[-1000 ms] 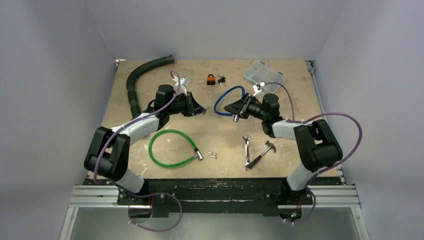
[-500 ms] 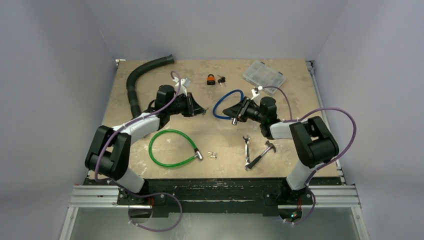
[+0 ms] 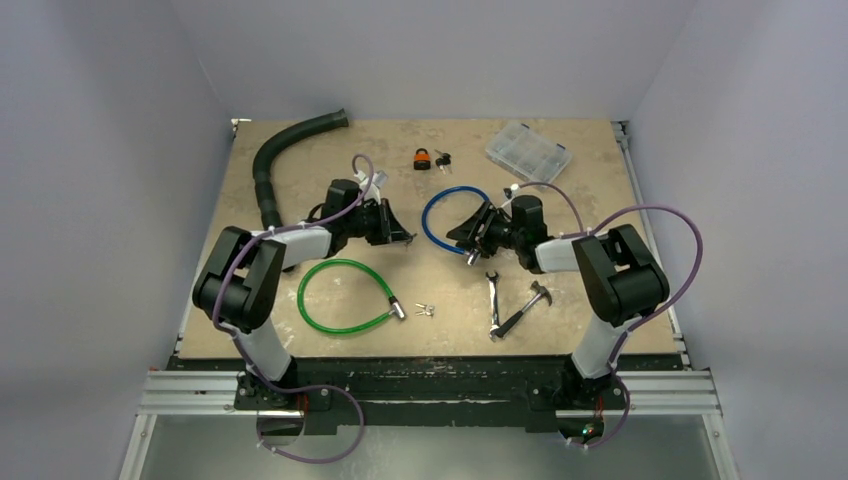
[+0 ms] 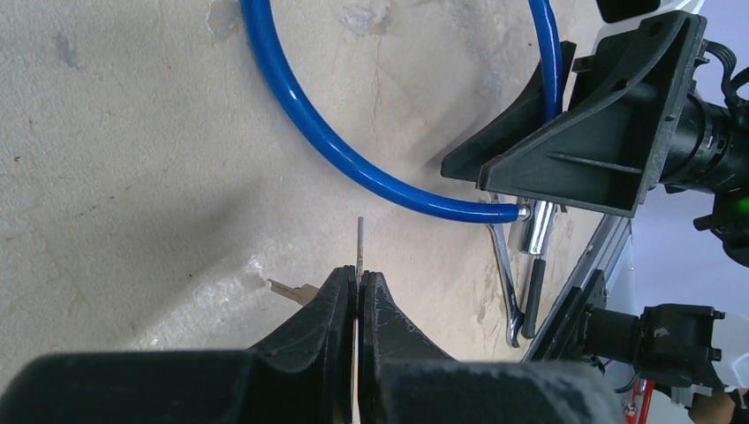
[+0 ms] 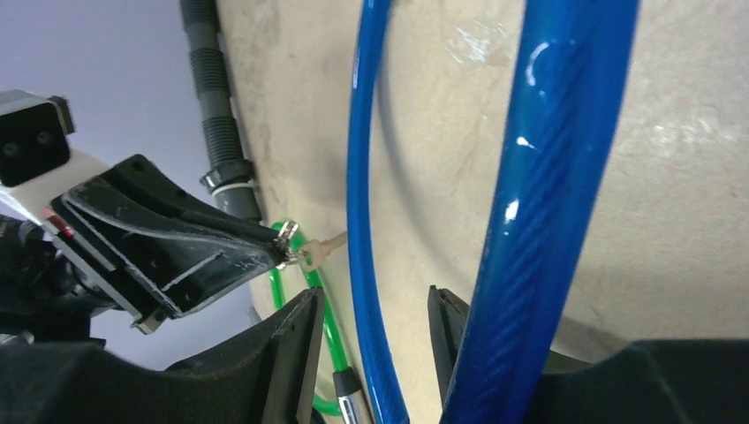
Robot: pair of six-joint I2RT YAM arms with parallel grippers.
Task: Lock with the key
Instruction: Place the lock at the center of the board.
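My left gripper has bare tabletop inside the cable lock's loop below it on the right in the top view, so I will lower it toward that side to release the key.
The blue cable lock hangs as a loop above the table centre. One strand runs between my right gripper's spread fingers without being pinched, and a second strand crosses close over one finger. The cable's chrome end sits just below those fingers. My left gripper is shut on a thin key, blade pointing at the cable's end, a short gap away. A second key dangles beside it. In the right wrist view the left gripper and that dangling key face me.
A green cable lock with loose keys lies near front. A wrench and hammer lie front right. An orange padlock, a black hose and a clear box are at the back.
Both grippers have moved down. The right gripper has come left and nearer, and the blue loop has shifted with it. The left gripper has come down with the key.
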